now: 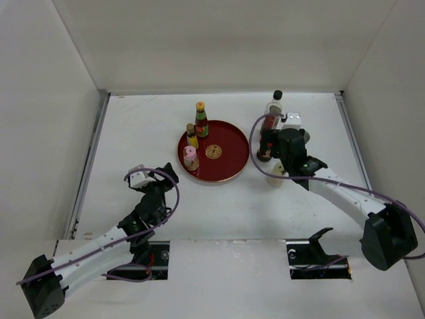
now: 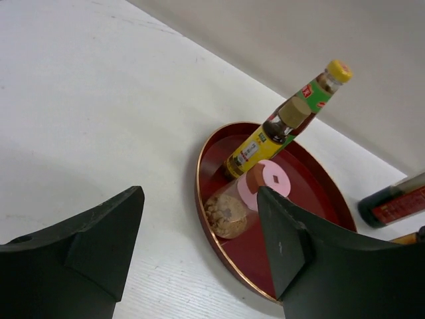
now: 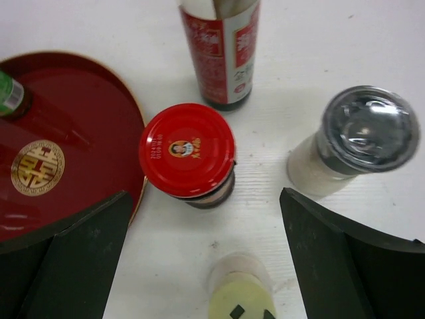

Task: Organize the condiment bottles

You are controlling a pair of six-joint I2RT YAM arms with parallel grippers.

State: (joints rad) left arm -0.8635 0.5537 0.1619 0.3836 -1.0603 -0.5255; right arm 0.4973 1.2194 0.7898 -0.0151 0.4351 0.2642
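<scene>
My right gripper is open, and next it will move down and toward the tray (image 1: 229, 143) until its fingers are on both sides of the red lid.
The round red tray (image 1: 229, 143) holds the green-yellow-capped red sauce bottle (image 1: 200, 119), the yellow bottle (image 1: 192, 137) and the pink-capped bottle (image 1: 190, 157). The tall clear black-capped bottle (image 1: 273, 108) stands right of the tray. My right gripper (image 1: 269, 151) is open above the red-lidded jar (image 3: 187, 149), its jaws wide apart and touching nothing. Around the jar stand the tall bottle (image 3: 222, 53), the grey-topped cream shaker (image 3: 362, 136) and the small cream bottle (image 3: 242, 292). My left gripper (image 1: 166, 174) is open and empty, near the tray's left front rim, facing the pink-capped bottle (image 2: 229, 212).
The table is walled at the back and on both sides. In the left wrist view the yellow bottle (image 2: 255, 149) stands in front of the sauce bottle (image 2: 315, 93), and the tray rim (image 2: 199, 199) lies just ahead of my fingers.
</scene>
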